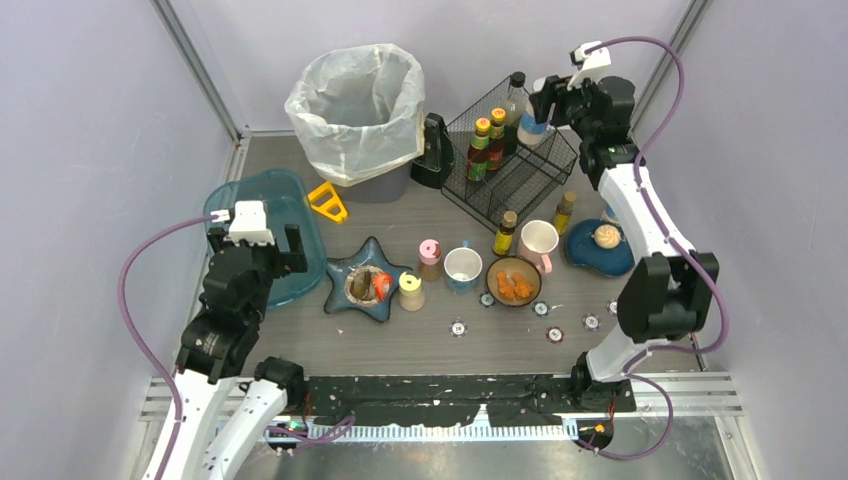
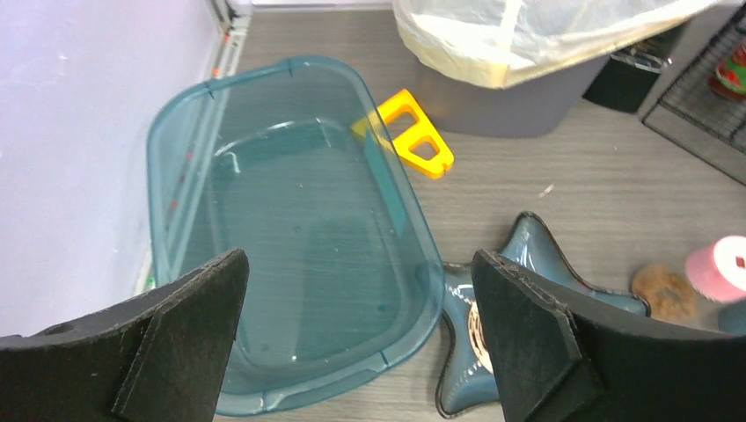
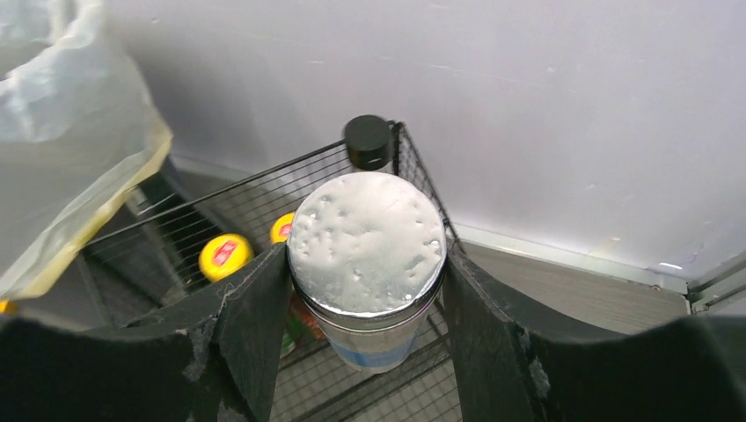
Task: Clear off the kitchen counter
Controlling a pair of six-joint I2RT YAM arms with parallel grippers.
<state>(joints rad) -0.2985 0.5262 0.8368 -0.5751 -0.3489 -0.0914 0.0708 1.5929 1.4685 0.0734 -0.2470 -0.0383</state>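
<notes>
The bottom of the rack beside the bottles is still bare and empty, so my right gripper will next lower the white jar onto that spot and release it there.
The kitchen counter (image 1: 400, 345) is dark grey wood grain and carries dishes, cups and bottles. My right gripper (image 1: 548, 100) is at the back right, shut on a white jar (image 3: 367, 242) with a silver lid and a blue band. Both pads press its sides. The jar (image 1: 533, 125) hangs over the black wire rack (image 1: 520, 175); whether it touches the rack floor I cannot tell. My left gripper (image 1: 262, 250) stands wide open over the near end of the teal tub (image 2: 290, 220), with nothing between its fingers (image 2: 202, 325).
A lined bin (image 1: 358, 110) stands at the back. A yellow tool (image 1: 328, 203) lies beside the tub. A star plate (image 1: 365, 288), two small shakers, a blue cup (image 1: 462, 268), a pink mug (image 1: 538, 243), a food bowl (image 1: 513, 282), a blue plate (image 1: 600, 248) and small caps fill the middle.
</notes>
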